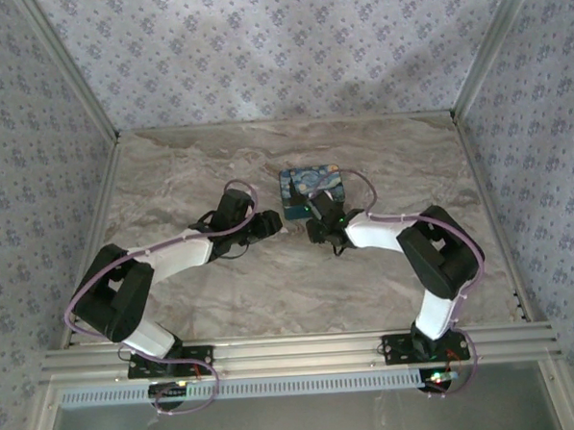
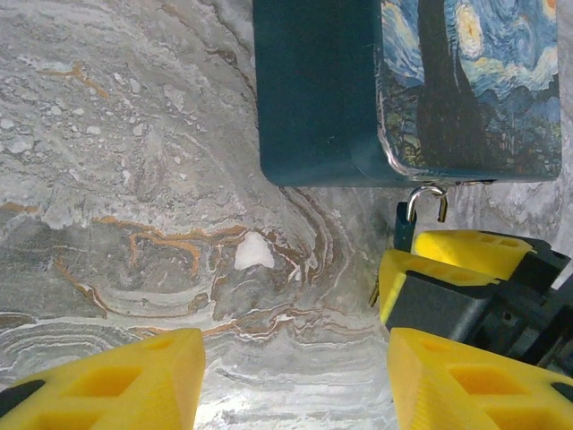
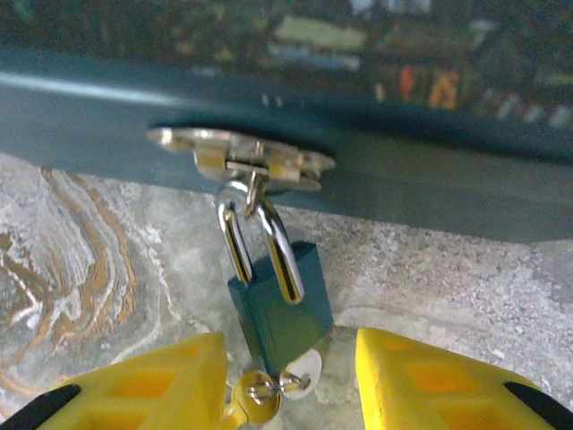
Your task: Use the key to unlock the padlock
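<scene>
Next, to get the silver key (image 3: 303,369) at the padlock's bottom, the right gripper first moves back a little toward its own base, then closes on the silver key.
The padlock (image 3: 279,309) is small, with a teal body and a silvery shackle, and hangs from the hasp (image 3: 242,161) on the front wall of the swirl-painted tin (image 1: 312,187). One shackle leg looks lifted out of the body. A silver key (image 3: 303,369) sticks out of the lock's underside, with a ring and a brass key (image 3: 255,400) attached. My right gripper (image 3: 288,372) is open, one yellow finger on either side of the key and lock bottom. My left gripper (image 2: 295,367) is open over bare marble, left of the padlock (image 2: 421,210).
The tin (image 2: 313,90) lies flat on the marble table (image 1: 188,172), just beyond both grippers. In the left wrist view the right gripper's yellow fingers (image 2: 466,260) crowd in close on the right. Patterned walls enclose the table on three sides.
</scene>
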Controlling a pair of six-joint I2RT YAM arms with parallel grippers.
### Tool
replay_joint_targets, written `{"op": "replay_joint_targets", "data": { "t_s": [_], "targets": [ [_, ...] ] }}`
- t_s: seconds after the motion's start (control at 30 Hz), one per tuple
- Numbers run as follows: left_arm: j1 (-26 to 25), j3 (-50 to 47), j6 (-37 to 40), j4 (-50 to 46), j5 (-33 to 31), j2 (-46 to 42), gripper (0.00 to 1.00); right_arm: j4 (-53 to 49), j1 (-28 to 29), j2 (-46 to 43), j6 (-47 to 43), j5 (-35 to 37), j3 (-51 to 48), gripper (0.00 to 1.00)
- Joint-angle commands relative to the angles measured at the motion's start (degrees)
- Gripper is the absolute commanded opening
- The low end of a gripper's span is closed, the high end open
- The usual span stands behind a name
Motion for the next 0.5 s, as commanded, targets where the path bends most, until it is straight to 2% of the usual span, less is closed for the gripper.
{"op": "replay_joint_targets", "data": {
  "t_s": [0.0,0.13,0.27,0.47],
  "targets": [
    [0.23,-0.47,-0.78,1.33,-0.1,-0.49,0.56,-1.97,0.28,1.73,2.31,2.34,1.57,0.43],
    [0.26,-0.83,-1.01,1.7,0.01,-0.42,0.56,-3.25,0.15,2.03,3.3,2.53,1.59,0.39],
    [0.24,-0.83,-0.97,1.67,0.07,-0.35,0.56,-3.52,0.05,1.08,3.62,2.2,-0.19,0.29],
    [0.26,-0.78,-1.0,1.93,0.22,-0.01,0.56,-3.67,-0.2,-1.77,3.05,1.35,-3.33,0.2]
  ]
}}
